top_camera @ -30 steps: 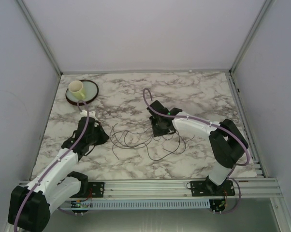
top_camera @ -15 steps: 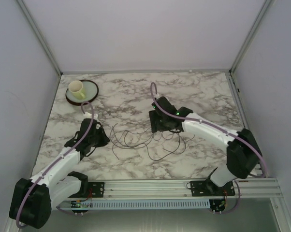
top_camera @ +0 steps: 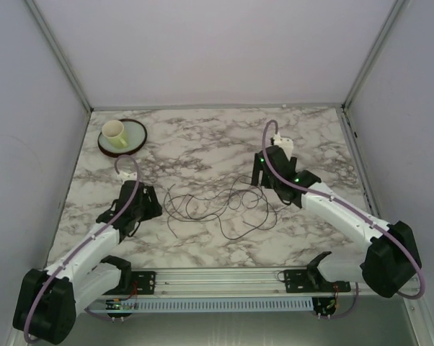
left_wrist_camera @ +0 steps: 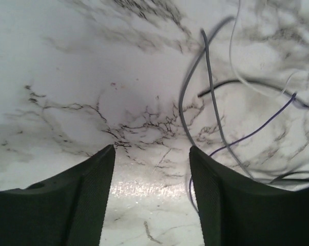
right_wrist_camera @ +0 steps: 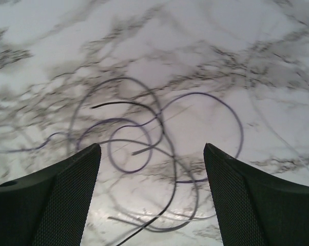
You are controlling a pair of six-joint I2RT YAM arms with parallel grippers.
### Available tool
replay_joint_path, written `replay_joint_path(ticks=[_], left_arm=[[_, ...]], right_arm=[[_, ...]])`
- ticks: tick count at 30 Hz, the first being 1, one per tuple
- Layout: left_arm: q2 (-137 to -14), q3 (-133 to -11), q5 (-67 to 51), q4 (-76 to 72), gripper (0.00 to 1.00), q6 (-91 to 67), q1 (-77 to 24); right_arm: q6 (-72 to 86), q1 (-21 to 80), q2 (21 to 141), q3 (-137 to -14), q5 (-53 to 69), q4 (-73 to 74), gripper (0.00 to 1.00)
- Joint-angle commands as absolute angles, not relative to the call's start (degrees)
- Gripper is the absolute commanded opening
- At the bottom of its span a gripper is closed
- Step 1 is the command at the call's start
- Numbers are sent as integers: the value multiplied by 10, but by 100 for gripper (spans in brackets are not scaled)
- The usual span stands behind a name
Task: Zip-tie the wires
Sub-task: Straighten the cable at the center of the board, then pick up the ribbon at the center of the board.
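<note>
I will reach my right gripper outward, to its left in the top view, over the whitish zip tie on the marble by the back wall [top_camera: 246, 134], then lower the gripper and close it on the zip tie.
The wires [top_camera: 217, 205] lie in loose, hair-thin dark loops on the marble table [top_camera: 202, 137], between my two arms. My left gripper [top_camera: 156, 207] sits low at the left end of the tangle. In the left wrist view it [left_wrist_camera: 152, 154] is open over bare marble, with grey and purple wires [left_wrist_camera: 211, 92] curving just ahead and past its right finger [left_wrist_camera: 216, 200]. My right gripper [top_camera: 260, 176] hangs at the tangle's upper right. The right wrist view shows it [right_wrist_camera: 152, 148] open wide, with looping wires [right_wrist_camera: 144, 133] on the table below the gap. Neither gripper holds anything.
A pale yellow cup [top_camera: 114, 132] stands on a dark-rimmed plate [top_camera: 136, 138] at the back left corner. White walls and metal frame posts enclose the table. An aluminium rail [top_camera: 224, 277] carries the arm bases along the near edge.
The right arm has swung right and back, off the middle of the tangle, and its jaws have opened wide. The left jaws have opened from shut; that arm has barely shifted.
</note>
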State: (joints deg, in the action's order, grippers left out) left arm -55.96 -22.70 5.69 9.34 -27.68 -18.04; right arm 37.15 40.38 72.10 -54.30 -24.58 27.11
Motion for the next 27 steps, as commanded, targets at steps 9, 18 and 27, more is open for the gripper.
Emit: replay_joint_path(ticks=[9, 18, 27], left_arm=[[-452, -299, 243, 99, 100, -259, -177], [-431, -323, 124, -53, 100, -231, -177], [-446, -332, 92, -81, 100, -219, -177]], right_arm=[[341, 304, 765, -524, -200, 170, 80], [306, 268, 969, -667, -192, 86, 75], [264, 233, 1182, -910, -154, 104, 65]])
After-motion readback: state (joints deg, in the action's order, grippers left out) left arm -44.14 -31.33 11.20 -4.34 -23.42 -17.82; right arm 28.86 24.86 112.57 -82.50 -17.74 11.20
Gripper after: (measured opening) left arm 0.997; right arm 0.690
